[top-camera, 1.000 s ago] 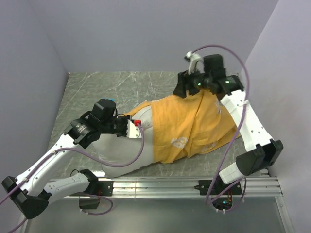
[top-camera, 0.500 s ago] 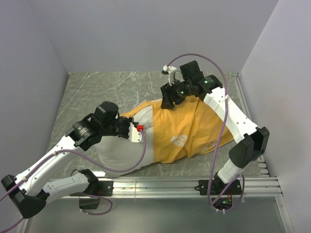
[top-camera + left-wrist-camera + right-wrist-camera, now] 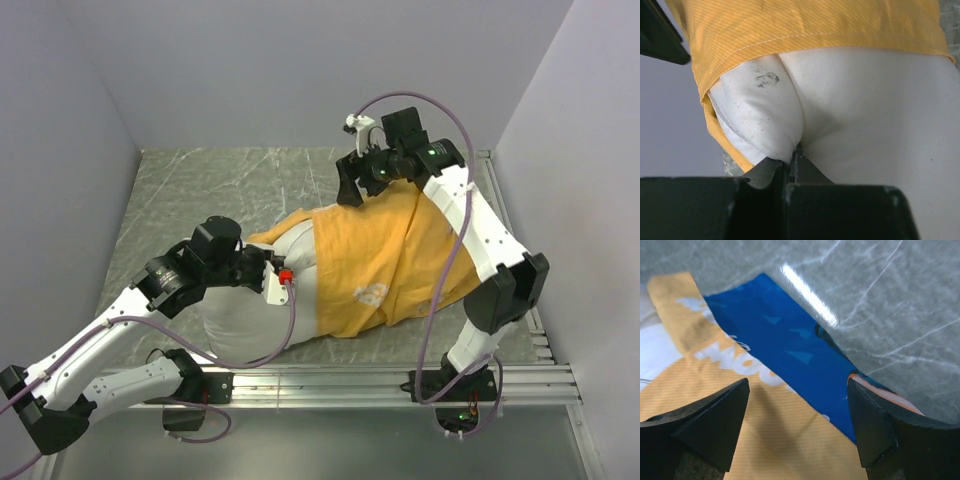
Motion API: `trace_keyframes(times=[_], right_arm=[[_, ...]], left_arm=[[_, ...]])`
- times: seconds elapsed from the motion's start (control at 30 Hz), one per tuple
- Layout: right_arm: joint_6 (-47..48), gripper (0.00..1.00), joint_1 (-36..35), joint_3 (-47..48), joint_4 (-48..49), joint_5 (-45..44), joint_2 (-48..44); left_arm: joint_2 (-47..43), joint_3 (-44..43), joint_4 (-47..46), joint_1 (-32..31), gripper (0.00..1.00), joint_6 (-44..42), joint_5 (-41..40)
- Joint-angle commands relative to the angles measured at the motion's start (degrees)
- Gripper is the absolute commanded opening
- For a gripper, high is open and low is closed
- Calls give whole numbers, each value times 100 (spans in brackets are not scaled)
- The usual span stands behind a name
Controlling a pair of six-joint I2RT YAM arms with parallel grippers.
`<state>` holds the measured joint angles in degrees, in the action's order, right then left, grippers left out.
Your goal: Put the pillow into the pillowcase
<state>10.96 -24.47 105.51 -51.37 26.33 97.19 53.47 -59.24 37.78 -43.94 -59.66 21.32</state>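
The left gripper next moves with its pinch of pillow (image 3: 250, 315) toward the case's hem and releases it there, because this white bulge still sticks out.
The white pillow (image 3: 250, 315) lies at the table's near middle, its right part inside the orange-yellow pillowcase (image 3: 385, 255). My left gripper (image 3: 268, 272) is shut on a pinch of the pillow (image 3: 850, 115) just short of the case's hem (image 3: 790, 35). My right gripper (image 3: 348, 190) is open and empty, hovering just above the case's far edge. In the right wrist view both fingers stand wide apart over the orange face (image 3: 760, 440) and a blue strip of the case (image 3: 790, 350).
The grey marbled table (image 3: 220, 185) is walled in by lilac panels on three sides. A metal rail (image 3: 400, 380) runs along the near edge by the arm bases. Purple cables loop off both arms.
My right gripper swung left along the case's far edge, then came back a little to the right. My left gripper shifted slightly nearer with the pillow in its grip.
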Motion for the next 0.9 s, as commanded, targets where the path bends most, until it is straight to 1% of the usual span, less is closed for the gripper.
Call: trace_keyframes(times=[0.0, 0.03, 0.07, 0.1, 0.13, 0.17, 0.2, 0.23, 0.27, 0.3, 0.33, 0.4, 0.43, 0.47, 0.63, 0.73, 0.77, 0.83, 0.87], right_arm=[[616, 83, 47, 416, -995, 618, 546], [713, 82, 56, 565, -1241, 967, 651], [975, 71, 108, 758, -2000, 1597, 931], [978, 71, 109, 760, -2008, 1604, 934], [1030, 67, 126, 812, -2112, 1812, 951], [1013, 60, 144, 848, -2166, 1971, 925], [978, 56, 135, 848, -2114, 2286, 786], [821, 48, 135, 822, -2018, 2420, 680], [698, 44, 101, 752, -1773, 2525, 470], [558, 36, 74, 716, -1632, 2640, 363], [339, 24, 22, 655, -1526, 2667, 284], [258, 12, -145, 663, -1437, 2720, 143], [205, 3, -207, 672, -1437, 2746, 108], [170, 0, -260, 663, -1393, 2772, 55], [-224, 0, -883, 366, -919, 2703, -156], [-647, 0, -1173, 85, -331, 2685, -209], [-770, 0, -1226, 22, 10, 2667, -218], [-1357, 0, -1341, -301, 538, 2650, -244], [-1603, 0, -1350, -408, 1141, 2676, -279]], left_arm=[[-109, -70, -341, -79, 0, -318, 197], [-109, -70, -350, -79, 0, -318, 188], [-126, -61, -359, -88, 0, -336, 171], [-127, -61, -359, -88, 0, -336, 171], [-135, -52, -376, -79, 0, -336, 162], [-144, -52, -368, -79, 0, -336, 144], [-144, -52, -377, -79, 0, -327, 144], [-144, -35, -411, -88, 0, -310, 136], [-135, -35, -438, -79, 0, -283, 118], [-135, -26, -473, -79, 0, -283, 109], [-118, -35, -508, -79, 0, -301, 100], [-83, -35, -552, -79, 0, -310, 100], [-57, -35, -605, -79, 0, -301, 92], [-39, -35, -683, -79, 0, -292, 100], [136, -52, -1009, -79, 0, -266, 144], [268, -122, -1290, -79, 0, -143, 179], [304, -140, -1378, -79, 0, -99, 197], [348, -166, -1624, -88, 0, 15, 249], [357, -166, -1712, -79, 0, 59, 258]])
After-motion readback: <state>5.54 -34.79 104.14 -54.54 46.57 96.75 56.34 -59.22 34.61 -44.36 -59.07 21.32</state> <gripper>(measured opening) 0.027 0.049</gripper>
